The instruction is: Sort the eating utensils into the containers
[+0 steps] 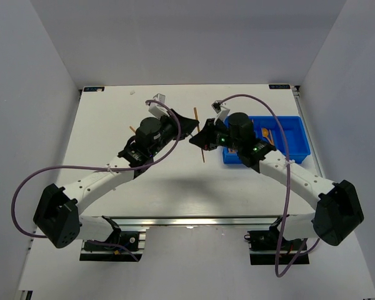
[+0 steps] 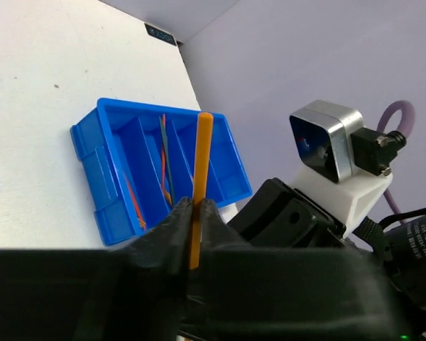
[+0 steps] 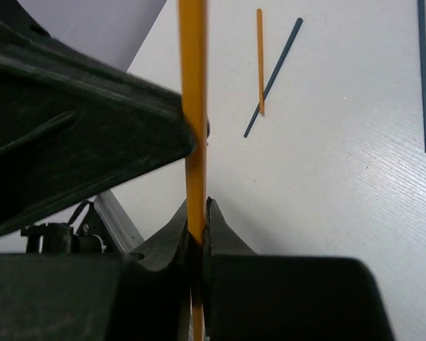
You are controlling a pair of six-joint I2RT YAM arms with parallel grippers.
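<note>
The stick should next go to my right gripper's right in the top view, over the tray's empty end section (image 1: pixel 293 132). Then my right gripper should lower it and let it go.
One long orange stick (image 2: pixel 202 156) (image 3: pixel 192 71) is held above the table by both arms at once. My left gripper (image 2: pixel 197 206) is around its upper part, and my right gripper (image 3: pixel 199 213) is shut on it further along. From above, the two grippers (image 1: pixel 192 130) (image 1: pixel 203 139) meet at the table's middle, with an orange end (image 1: pixel 203 155) poking out below them. The blue tray (image 1: pixel 300 140) (image 2: pixel 92 142) sits to the right, behind my right arm. Its narrow compartments hold orange, red and dark sticks (image 2: pixel 163 156).
Loose on the white table lie a thin orange stick (image 3: pixel 260 64), a dark blue stick (image 3: pixel 273 78) crossing beside it, and another dark blue one (image 3: pixel 423 78). My right arm's wrist camera (image 2: pixel 326 142) and purple cable (image 2: pixel 397 117) sit close to my left gripper.
</note>
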